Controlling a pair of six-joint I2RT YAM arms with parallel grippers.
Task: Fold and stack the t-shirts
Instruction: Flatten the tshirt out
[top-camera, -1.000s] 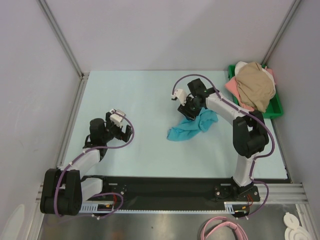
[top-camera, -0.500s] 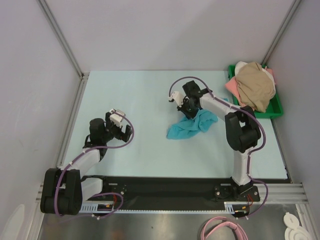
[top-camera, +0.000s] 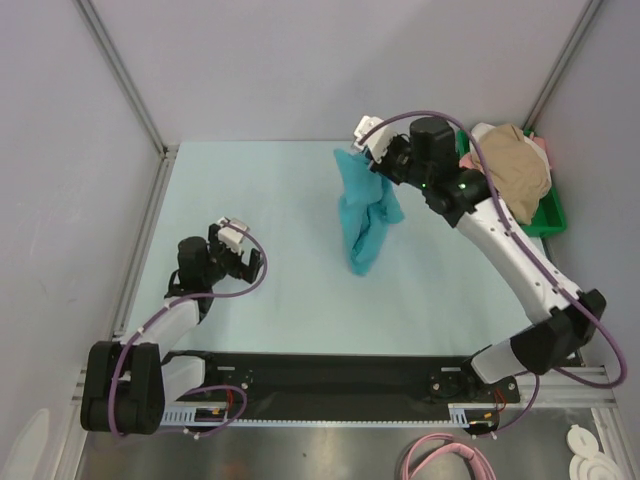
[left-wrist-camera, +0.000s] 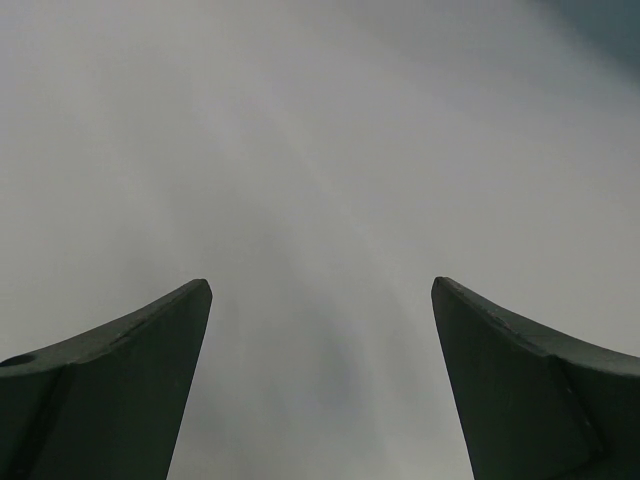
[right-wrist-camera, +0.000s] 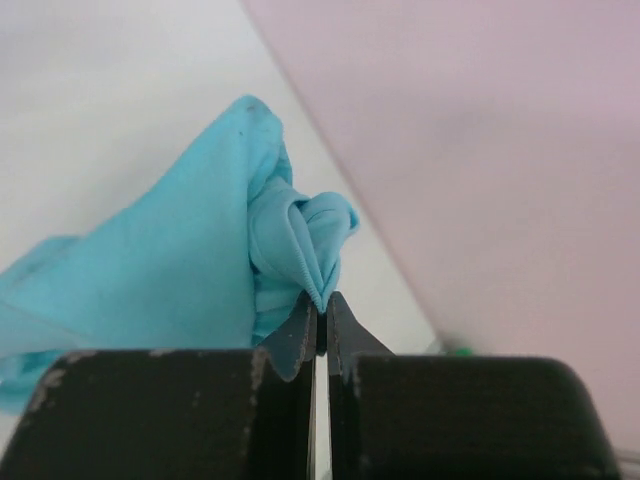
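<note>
My left gripper moves to the right in the top view onto the teal t-shirt's lower near end (top-camera: 361, 265) next, since that end hangs free.
A teal t-shirt (top-camera: 365, 212) hangs in a crumpled length above the middle of the table, its lower end near the surface. My right gripper (top-camera: 375, 165) is raised at the back and shut on a ribbed fold of that teal t-shirt (right-wrist-camera: 200, 270), pinched between the fingertips (right-wrist-camera: 300, 325). A heap of other t-shirts, tan (top-camera: 512, 172) on top with pink (top-camera: 464, 176) and white showing beneath, lies in the green tray (top-camera: 548, 214) at the back right. My left gripper (top-camera: 236, 250) rests low at the left of the table, open, with nothing between its fingers (left-wrist-camera: 130, 370).
Metal frame posts (top-camera: 120, 70) and grey walls enclose the table on three sides. A pink cable coil (top-camera: 445, 458) lies off the table at the front. The arm bases sit on a black rail (top-camera: 330, 380) along the near edge.
My right gripper closed on the teal t-shirt and lifted it up and back off the table, so the cloth now hangs down. The left arm has stayed still.
</note>
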